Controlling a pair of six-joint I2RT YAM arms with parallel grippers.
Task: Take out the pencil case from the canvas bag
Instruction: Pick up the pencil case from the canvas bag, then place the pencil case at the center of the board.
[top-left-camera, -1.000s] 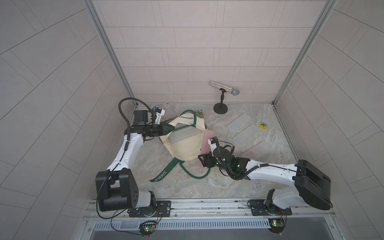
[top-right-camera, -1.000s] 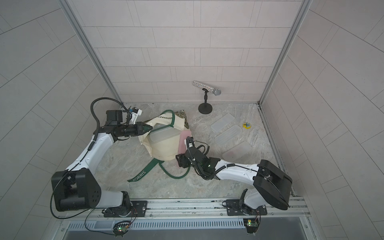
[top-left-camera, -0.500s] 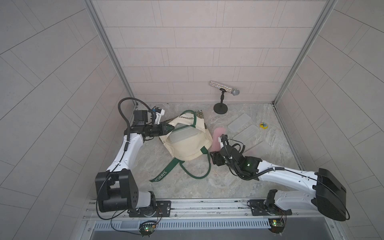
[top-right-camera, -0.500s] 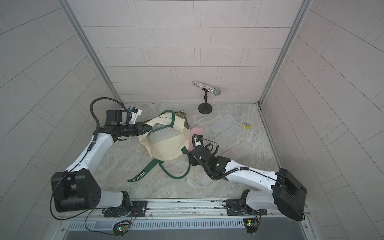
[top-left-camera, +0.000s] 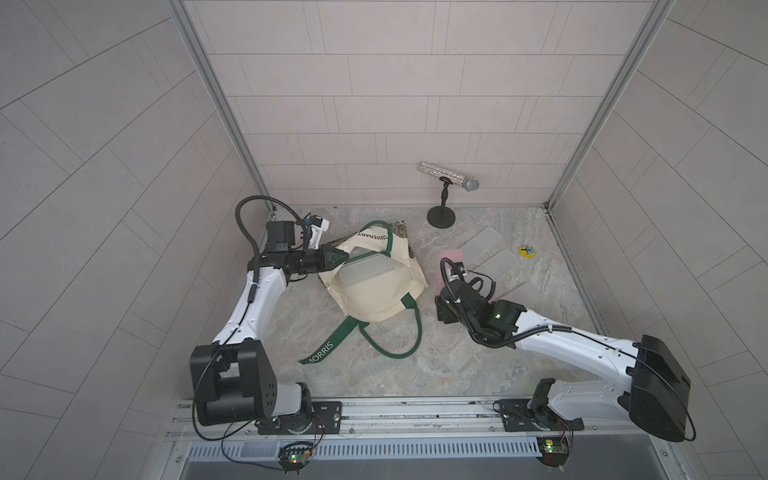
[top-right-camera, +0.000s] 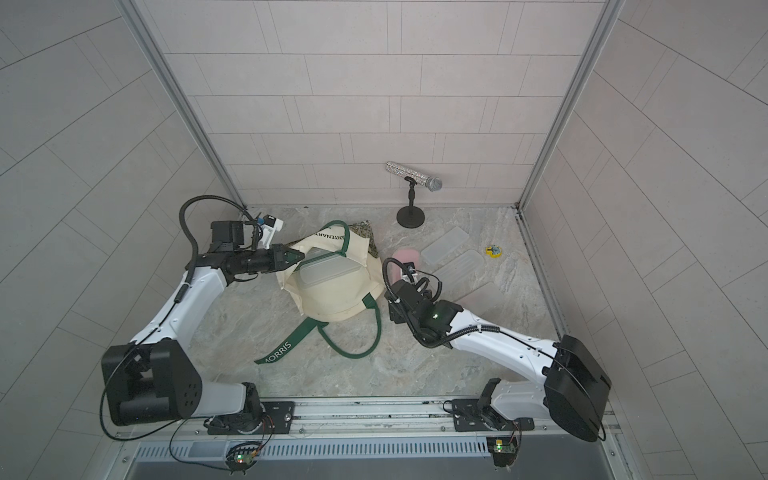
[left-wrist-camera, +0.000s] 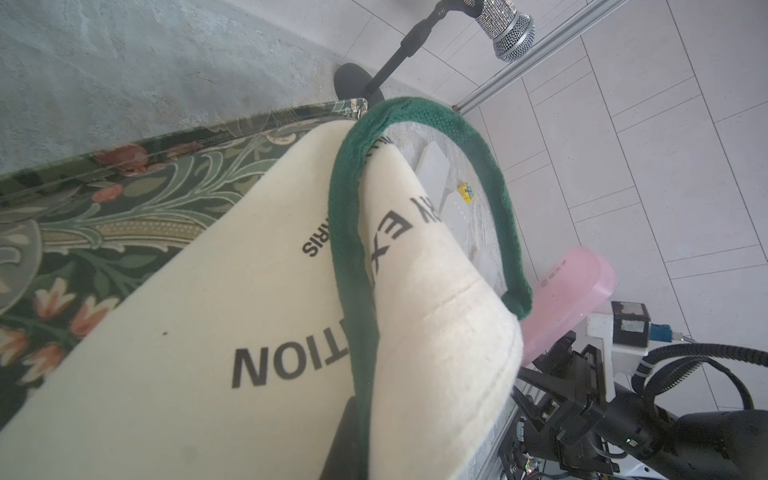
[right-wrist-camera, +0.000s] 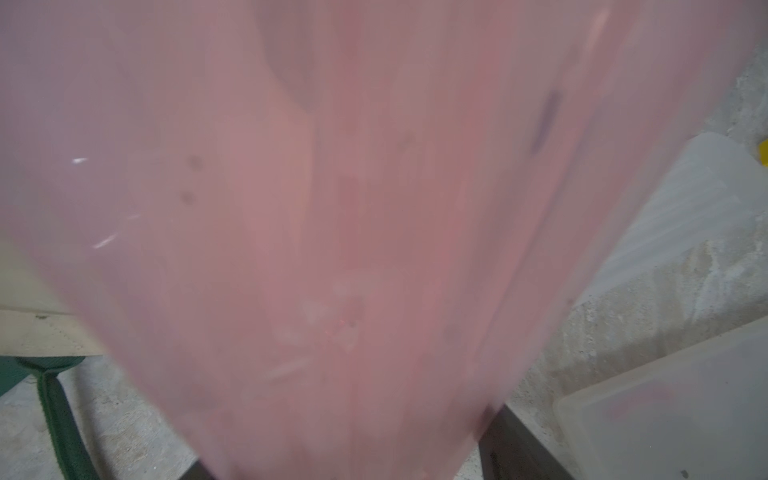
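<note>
My right gripper moves outward and down over the bare floor beside the bag next and releases the pencil case (top-left-camera: 451, 255) there, since it is already outside the bag.
The cream canvas bag (top-left-camera: 374, 291) (top-right-camera: 332, 299) with dark green handles lies on the stone floor. My left gripper (top-left-camera: 338, 257) (top-right-camera: 293, 257) is shut on its rim beside a handle, and holds that edge up. In the left wrist view the cloth (left-wrist-camera: 249, 311) and the green handle (left-wrist-camera: 490, 174) cover most of my left gripper (left-wrist-camera: 357, 449). The pink translucent pencil case (top-left-camera: 451, 255) (top-right-camera: 405, 254) (left-wrist-camera: 569, 286) is outside the bag, to its right. My right gripper (top-left-camera: 444, 291) (top-right-camera: 399, 291) is shut on its lower end. The pencil case (right-wrist-camera: 353, 208) fills the right wrist view and hides most of my right gripper (right-wrist-camera: 345, 469).
A translucent box (top-left-camera: 365, 270) lies in the bag's mouth. Flat translucent lids (top-left-camera: 482, 245) and a small yellow thing (top-left-camera: 527, 250) lie at the back right. A glittery microphone (top-left-camera: 449, 174) stands on a black stand near the back wall. The green "MORRIS" strap (top-left-camera: 324, 351) trails forward.
My right arm has drawn away to the right with the pencil case, which now stands clear of the bag. The left arm and the bag have stayed put.
</note>
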